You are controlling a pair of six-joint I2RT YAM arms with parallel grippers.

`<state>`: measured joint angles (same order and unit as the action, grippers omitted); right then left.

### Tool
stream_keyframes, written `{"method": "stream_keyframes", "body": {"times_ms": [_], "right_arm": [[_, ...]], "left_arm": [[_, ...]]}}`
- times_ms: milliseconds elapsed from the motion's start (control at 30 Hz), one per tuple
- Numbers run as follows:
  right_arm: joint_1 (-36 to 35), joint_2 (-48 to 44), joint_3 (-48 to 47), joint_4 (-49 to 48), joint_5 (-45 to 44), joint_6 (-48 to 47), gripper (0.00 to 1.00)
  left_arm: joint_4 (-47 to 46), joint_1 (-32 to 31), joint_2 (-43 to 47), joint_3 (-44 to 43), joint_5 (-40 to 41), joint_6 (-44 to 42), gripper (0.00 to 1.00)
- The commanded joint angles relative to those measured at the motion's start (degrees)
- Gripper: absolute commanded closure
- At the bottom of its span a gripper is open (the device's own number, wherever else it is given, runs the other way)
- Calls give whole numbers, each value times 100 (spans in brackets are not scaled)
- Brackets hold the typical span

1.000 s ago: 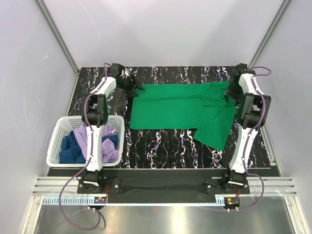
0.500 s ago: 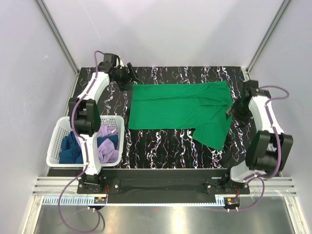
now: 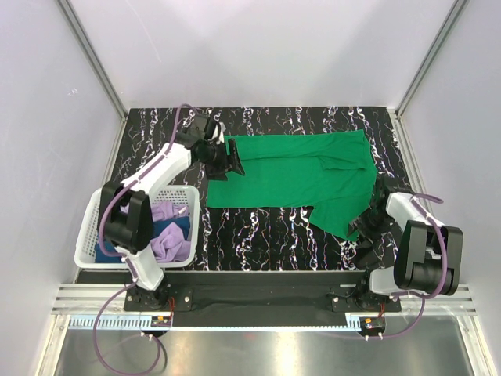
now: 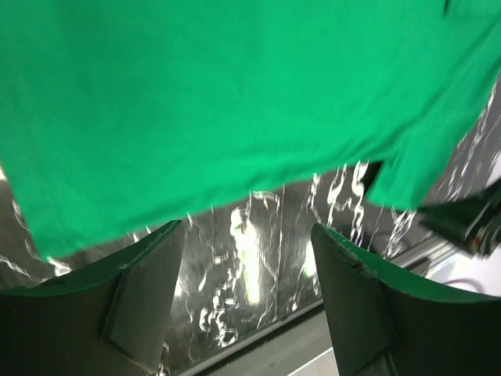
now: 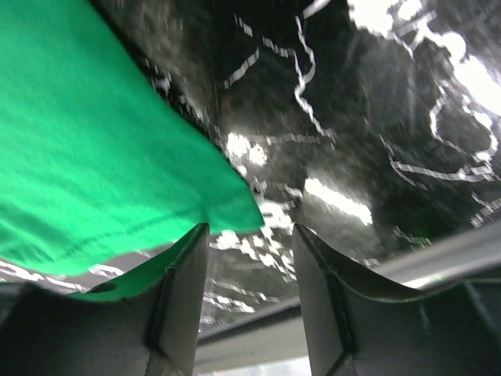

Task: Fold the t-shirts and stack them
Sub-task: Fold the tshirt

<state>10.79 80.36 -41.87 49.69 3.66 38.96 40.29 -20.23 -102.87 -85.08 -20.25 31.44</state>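
The shirt's near corner by the basket lies below the left gripper and nearer the robot's base, so the gripper will next pull back and down and turn onto that corner.
The bright green t-shirt (image 3: 290, 172) lies spread flat on the black marbled table, one flap reaching toward the near right. My left gripper (image 3: 233, 160) is open and empty over the shirt's far left edge; the left wrist view shows green cloth (image 4: 235, 102) beyond the spread fingers. My right gripper (image 3: 362, 227) is open and empty beside the shirt's near right corner (image 5: 235, 211), which lies just ahead of the fingers. The lilac t-shirt (image 3: 164, 235) and the dark blue t-shirt (image 3: 174, 225) lie bundled in the white basket (image 3: 94, 215).
The white lattice basket stands at the near left of the table (image 3: 258, 231). Grey walls close in the back and sides, with a metal rail along the front edge.
My left gripper moved from the far left corner right and nearer, onto the shirt's left edge. My right gripper swung from the far right down to the shirt's near right corner.
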Motion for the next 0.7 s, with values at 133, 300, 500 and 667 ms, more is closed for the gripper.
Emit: {"method": "stream_keyframes", "body": {"times_ms": [133, 300, 500, 667], "right_arm": [[20, -82, 399, -1005, -331, 622, 46], [73, -74, 347, -1172, -612, 631, 59], [99, -248, 214, -953, -629, 569, 98], [108, -372, 12, -812, -911, 139, 100]], "left_arm": [[-154, -157, 1321, 887, 601, -33, 30], [4, -166, 1761, 1335, 979, -50, 29], [145, -174, 1639, 1511, 1365, 55, 29], [189, -210, 1323, 1512, 1847, 107, 24]]}}
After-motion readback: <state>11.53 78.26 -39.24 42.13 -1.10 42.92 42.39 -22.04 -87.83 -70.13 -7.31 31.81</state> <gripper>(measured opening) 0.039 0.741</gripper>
